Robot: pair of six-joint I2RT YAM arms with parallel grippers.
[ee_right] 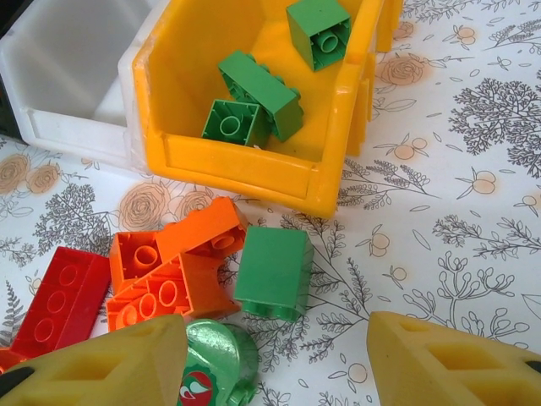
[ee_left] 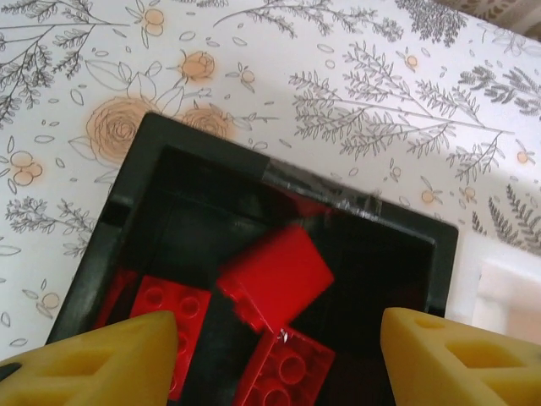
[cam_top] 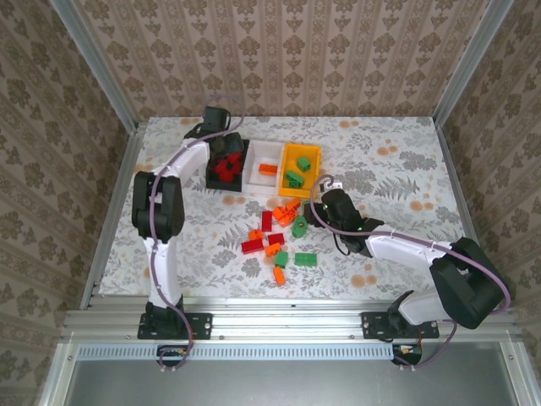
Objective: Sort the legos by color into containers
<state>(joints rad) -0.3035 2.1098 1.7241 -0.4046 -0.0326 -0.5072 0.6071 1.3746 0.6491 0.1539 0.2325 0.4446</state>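
The red brick (cam_top: 267, 221) beside the orange cluster lies loose mid-table, so my open left gripper will go back from the black container and down onto it.
My left gripper (ee_left: 277, 326) hangs open over the black container (ee_left: 127, 194) at the back left (cam_top: 210, 178). Red legos lie inside it, and one blurred red brick (ee_left: 279, 271) sits between and below the yellow fingers, free of both. The white container (cam_top: 264, 152) holds an orange brick (cam_top: 268, 168). Green legos (ee_right: 262, 93) lie in the yellow-orange container (ee_right: 245, 165). My right gripper (ee_right: 276, 326) stands open well above the table with a green brick (ee_right: 275, 271) ahead of its gap, close to the yellow container's front wall.
Loose legos (cam_top: 275, 237) are scattered mid-table: orange bricks (ee_right: 169, 271), a red brick (ee_right: 59, 296), and a shiny green rounded piece (ee_right: 215, 364) by my right gripper's left finger. Two green bricks (cam_top: 305, 259) lie nearer the front.
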